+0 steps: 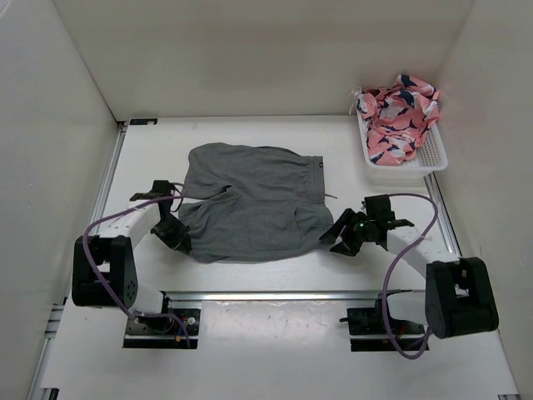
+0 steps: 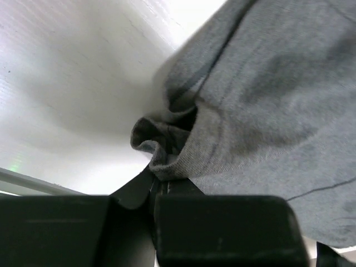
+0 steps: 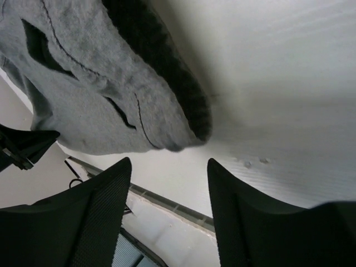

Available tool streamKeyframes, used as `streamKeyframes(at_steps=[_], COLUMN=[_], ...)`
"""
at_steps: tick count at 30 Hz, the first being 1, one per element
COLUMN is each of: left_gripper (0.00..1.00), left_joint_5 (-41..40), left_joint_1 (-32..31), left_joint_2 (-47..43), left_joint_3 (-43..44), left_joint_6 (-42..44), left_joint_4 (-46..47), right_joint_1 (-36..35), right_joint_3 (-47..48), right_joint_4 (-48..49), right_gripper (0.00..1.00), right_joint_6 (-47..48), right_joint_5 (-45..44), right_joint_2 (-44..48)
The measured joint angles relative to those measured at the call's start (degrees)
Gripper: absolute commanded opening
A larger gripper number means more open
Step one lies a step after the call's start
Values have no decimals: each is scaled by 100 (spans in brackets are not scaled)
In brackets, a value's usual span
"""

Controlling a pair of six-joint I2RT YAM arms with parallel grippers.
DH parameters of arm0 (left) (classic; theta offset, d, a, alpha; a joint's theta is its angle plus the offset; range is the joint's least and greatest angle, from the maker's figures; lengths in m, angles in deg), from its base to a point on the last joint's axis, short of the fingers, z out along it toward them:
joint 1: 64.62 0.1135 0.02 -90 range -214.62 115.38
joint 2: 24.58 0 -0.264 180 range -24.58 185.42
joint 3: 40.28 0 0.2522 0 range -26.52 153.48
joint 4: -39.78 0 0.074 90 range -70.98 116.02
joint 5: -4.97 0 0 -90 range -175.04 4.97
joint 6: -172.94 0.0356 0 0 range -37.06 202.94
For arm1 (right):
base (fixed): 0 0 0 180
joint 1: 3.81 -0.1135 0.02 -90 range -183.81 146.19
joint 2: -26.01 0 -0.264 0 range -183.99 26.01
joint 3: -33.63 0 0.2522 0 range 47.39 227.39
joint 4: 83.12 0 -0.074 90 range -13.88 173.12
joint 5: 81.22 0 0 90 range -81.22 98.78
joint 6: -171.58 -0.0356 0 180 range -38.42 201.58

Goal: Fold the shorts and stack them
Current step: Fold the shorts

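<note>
The shorts' near part lies unfolded. My left gripper should next bring the bunched hem up and outward, then let go while still high above the table, so that it drops onto the shorts' far part (image 1: 208,160).
The grey shorts (image 1: 250,200) lie spread on the white table, waistband toward the right. My left gripper (image 1: 177,238) is at their near left corner, shut on a bunched hem of the shorts (image 2: 161,150). My right gripper (image 1: 336,237) is at their near right corner, open and empty. In the right wrist view its fingertips (image 3: 119,172) stand apart just short of the hanging edge of the shorts (image 3: 111,105), not touching it.
A white basket (image 1: 436,156) at the back right holds pink patterned cloth (image 1: 398,115). White walls close in the table on the left, back and right. An aluminium rail (image 1: 275,295) runs along the near edge.
</note>
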Motion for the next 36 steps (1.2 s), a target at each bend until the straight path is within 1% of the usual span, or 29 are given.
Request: streamKeyframes(at_steps=[4, 6, 7, 8, 9, 13, 16, 21, 23, 25, 27, 30, 33, 36], left_gripper=[10, 10, 10, 10, 10, 10, 10, 10, 10, 10, 10, 10, 10, 10], left_joint_5=[4, 4, 4, 4, 7, -24, -101, -168, -214, -284, -361, -481, -627, -769], left_joint_1=[0, -28, -35, -39, -39, -46, -55, -76, -81, -94, -109, -111, -109, -81], left_joint_2=[-269, -374, -393, -396, -396, -481, -815, -1659, -1836, -1851, -1729, -1211, -413, 525], left_joint_3=[0, 33, 68, 109, 144, 227, 258, 529, 822, 1292, 1818, 2852, 3936, 4913], left_joint_6=[20, 28, 35, 42, 52, 83, 81, 76, 76, 85, 109, 184, 236, 284], left_joint_4=[4, -22, -22, -24, -20, -160, -422, -955, -1139, -1344, -1416, -1521, -1491, -1436], right_joint_1=[-210, -345, -402, -459, -516, -616, -649, -726, -787, -844, -868, -879, -883, -885], right_joint_3=[52, 94, 109, 136, 168, 341, 411, 461, 575, 804, 1169, 1847, 2671, 3700], right_joint_4=[461, 688, 765, 826, 876, 804, 498, -387, -841, -1217, -1539, -1779, -1856, -1943], right_gripper=[50, 43, 37, 11, 0, 0, 0, 0, 0, 0, 0, 0, 0, 0], right_joint_6=[-251, -341, -424, -463, -457, -444, -278, 7, 76, 157, 223, 348, 463, 614], right_joint_5=[-79, -188, -190, -234, -352, -706, -977, -1320, -1447, -1563, -1646, -1766, -1888, -2061], right_joint_2=[-540, -887, -1003, -1067, -1113, -1172, -942, 114, 575, 837, 894, 627, 17, -833])
